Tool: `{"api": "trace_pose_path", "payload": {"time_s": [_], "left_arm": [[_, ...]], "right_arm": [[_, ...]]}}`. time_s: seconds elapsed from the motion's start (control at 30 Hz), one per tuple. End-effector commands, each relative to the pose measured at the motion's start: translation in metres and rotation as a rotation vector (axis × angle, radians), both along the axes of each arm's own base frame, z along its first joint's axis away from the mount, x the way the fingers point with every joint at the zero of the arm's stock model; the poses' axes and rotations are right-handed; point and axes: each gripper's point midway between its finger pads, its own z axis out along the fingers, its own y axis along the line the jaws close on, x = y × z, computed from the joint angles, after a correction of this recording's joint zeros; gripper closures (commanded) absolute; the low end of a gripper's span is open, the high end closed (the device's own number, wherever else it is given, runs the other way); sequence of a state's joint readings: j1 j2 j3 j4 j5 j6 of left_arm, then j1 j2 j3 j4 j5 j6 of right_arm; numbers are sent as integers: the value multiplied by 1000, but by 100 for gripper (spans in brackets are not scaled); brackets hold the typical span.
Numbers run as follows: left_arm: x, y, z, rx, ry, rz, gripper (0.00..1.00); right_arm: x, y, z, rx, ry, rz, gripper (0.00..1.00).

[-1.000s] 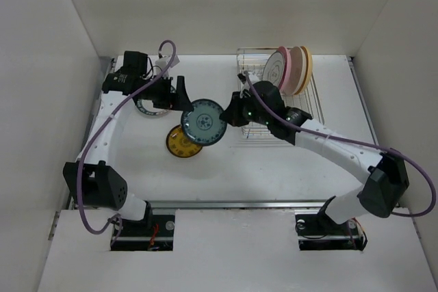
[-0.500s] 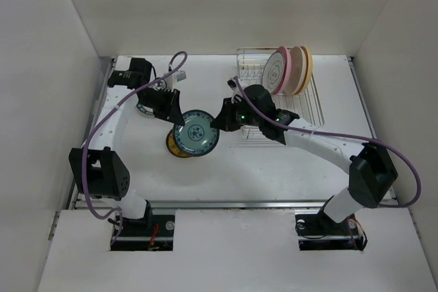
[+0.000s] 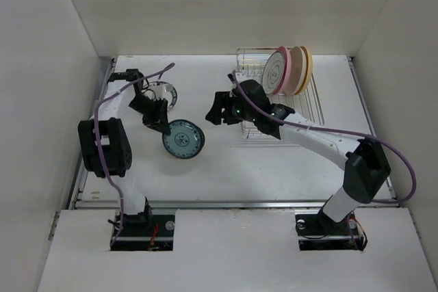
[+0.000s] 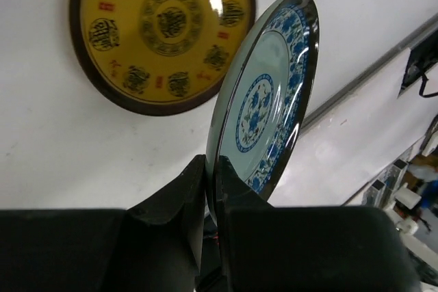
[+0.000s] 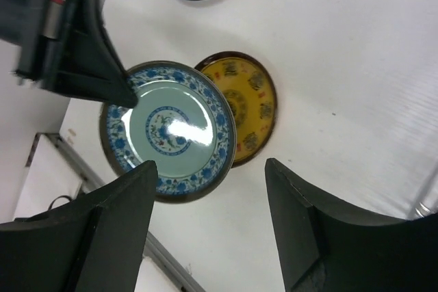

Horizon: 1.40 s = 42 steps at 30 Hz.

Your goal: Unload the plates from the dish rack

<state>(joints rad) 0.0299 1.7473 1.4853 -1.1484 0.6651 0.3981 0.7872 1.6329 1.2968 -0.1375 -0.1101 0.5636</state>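
I will lower my left gripper to set the teal plate (image 4: pixel 274 100) onto the small yellow plate (image 4: pixel 161 32) and let go of the teal plate's rim, because the yellow plate lies flat beneath it.
My left gripper (image 4: pixel 212 162) is shut on the rim of the teal plate (image 4: pixel 274 100), which has a blue pattern and a dark rim, and holds it tilted above the table (image 3: pixel 183 139). Beneath it lies the small yellow patterned plate (image 4: pixel 161 32), flat on the table. My right gripper (image 5: pixel 209 165) is open and empty, just right of the teal plate (image 5: pixel 168 128), apart from it. The dish rack (image 3: pixel 301 104) at the back right holds four upright plates: white with rings (image 3: pixel 276 70), pink (image 3: pixel 293 70), beige and orange-yellow (image 3: pixel 306 66).
A dark-rimmed plate (image 3: pixel 162 94) lies flat on the table behind my left gripper (image 3: pixel 161 124). White walls close in the table on the left, back and right. My right arm (image 3: pixel 308 138) stretches across in front of the rack.
The teal plate passed from my right gripper to my left. The left shut on its rim, the right opened and drew back. The plate moved left and nearer, over the yellow plate.
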Motion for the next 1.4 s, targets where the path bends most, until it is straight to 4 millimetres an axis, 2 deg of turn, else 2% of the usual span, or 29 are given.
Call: {"api": "trace_pose_path", "payload": {"time_s": [0.0, 0.1, 0.13, 0.17, 0.27, 0.33, 0.37, 0.5, 0.53, 0.57, 0.67, 0.7, 0.8, 0.83, 0.87, 0.9, 0.93, 0.97, 1.0, 1.07, 1.1, 1.13, 1.17, 1.2, 1.23, 1.27, 1.3, 1.33, 1.37], "left_arm": [[1, 2, -26, 15, 100, 7, 100], [7, -2, -39, 15, 149, 4, 100], [8, -2, -41, 34, 148, 5, 100], [8, 2, -50, 72, 170, 33, 100], [21, 14, -64, 157, 122, 67, 100], [24, 18, -68, 180, 123, 77, 86], [24, 19, -69, 189, 123, 77, 81], [35, 31, -75, 265, 81, 131, 78], [35, 31, -75, 265, 81, 131, 75], [38, 28, -75, 264, 69, 123, 69], [38, 25, -78, 298, 60, 91, 60], [39, 27, -79, 307, 55, 82, 56], [35, 26, -82, 323, 72, 70, 55], [36, 26, -79, 322, 63, 71, 55], [36, 27, -80, 331, 62, 72, 55], [37, 27, -71, 329, 34, 76, 55], [38, 27, -67, 328, 20, 79, 54], [38, 29, -62, 336, 4, 82, 54], [41, 28, -52, 332, -31, 100, 53], [45, 28, -42, 326, -69, 120, 51], [48, 27, -34, 322, -92, 132, 50], [51, 29, -25, 328, -128, 154, 48], [53, 28, -17, 325, -152, 158, 47], [53, 29, -13, 324, -164, 160, 47], [55, 30, -3, 331, -198, 168, 47], [57, 30, 1, 326, -215, 180, 47], [57, 30, 1, 326, -216, 180, 46], [57, 30, 5, 325, -229, 182, 46], [57, 30, 6, 325, -229, 182, 46]], "right_arm": [[6, -18, 47, 18, -85, -100, 30], [5, -26, 59, 19, -113, -122, 30], [5, -30, 52, -1, -103, -134, 30], [5, -33, 59, 7, -118, -148, 30], [2, -39, 64, 9, -126, -160, 30], [0, -44, 76, 21, -152, -166, 30], [-1, -45, 73, 12, -144, -165, 30], [-3, -53, 73, -13, -147, -182, 30], [-1, -55, 73, -16, -150, -191, 30], [-2, -56, 82, -1, -163, -193, 30], [-1, -62, 85, -18, -173, -212, 29], [-1, -66, 80, -46, -169, -221, 29], [2, -79, 91, -61, -191, -280, 27], [3, -84, 89, -87, -184, -300, 24], [13, -99, 90, -94, -176, -365, 23], [17, -105, 105, -81, -186, -384, 23], [23, -115, 98, -125, -158, -422, 23], [30, -124, 102, -152, -165, -456, 23], [47, -143, 125, -164, -208, -552, 23], [72, -160, 113, -290, -206, -611, 26], [89, -179, 113, -337, -215, -681, 30], [101, -185, 129, -337, -242, -719, 34], [119, -187, 111, -404, -226, -732, 38], [129, -193, 109, -424, -222, -763, 39], [143, -208, 124, -432, -254, -834, 43], [158, -211, 108, -474, -239, -862, 47], [167, -216, 109, -487, -252, -893, 52], [175, -230, 109, -509, -258, -950, 52], [188, -231, 108, -507, -264, -974, 53]]}}
